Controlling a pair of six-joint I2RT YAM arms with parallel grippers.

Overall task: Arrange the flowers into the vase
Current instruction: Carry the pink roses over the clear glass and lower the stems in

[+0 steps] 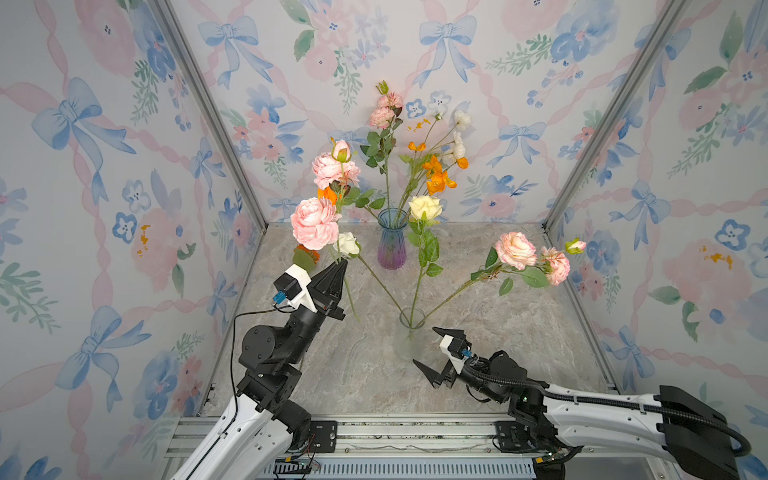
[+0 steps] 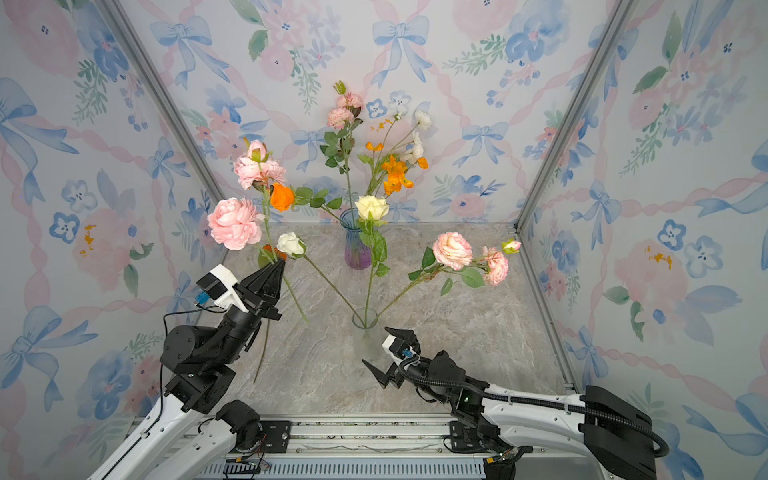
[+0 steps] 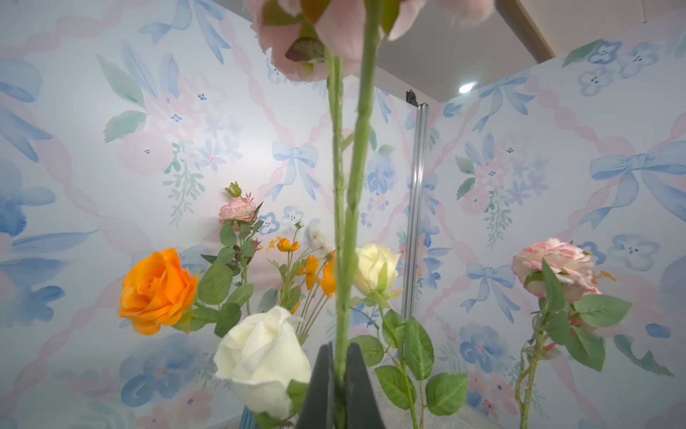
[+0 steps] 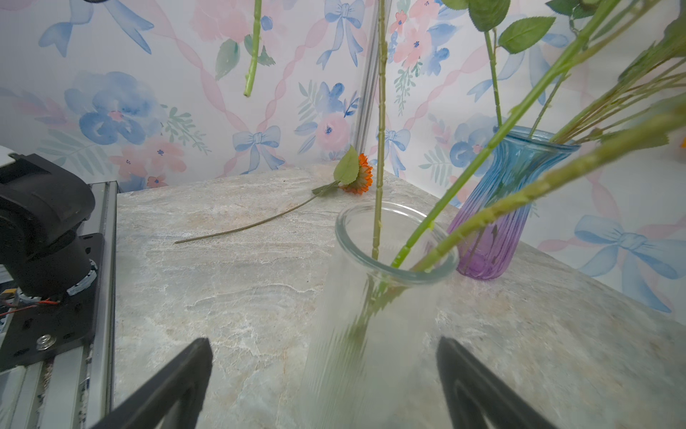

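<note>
My left gripper moves across toward the clear vase, whose opening [image 1: 412, 320] lies below it, next. It then lowers the stem in and releases it, since the stem's cut end hangs outside.
My left gripper [image 1: 338, 266] [image 3: 339, 371] is shut on the green stem of a pink flower spray [image 1: 314, 222], held upright above the table's left side. Its cut end [image 4: 252, 55] hangs free in the air. The clear glass vase [image 1: 409, 338] [image 4: 334, 353] stands front centre and holds a white rose [image 1: 348, 245], a cream rose [image 1: 424, 208] and a pink-cream spray [image 1: 515, 249]. My right gripper [image 1: 424, 345] [image 4: 323, 341] is open, one finger on either side of the vase's lower body; I cannot tell if they touch it.
A blue-purple vase [image 1: 391, 245] [image 4: 493, 223] at the back holds pink carnations, orange poppies, white blooms and an orange rose [image 3: 157, 289]. An orange sunflower [image 4: 358, 174] lies on the table at far left, stem toward the front. Wallpapered walls enclose three sides.
</note>
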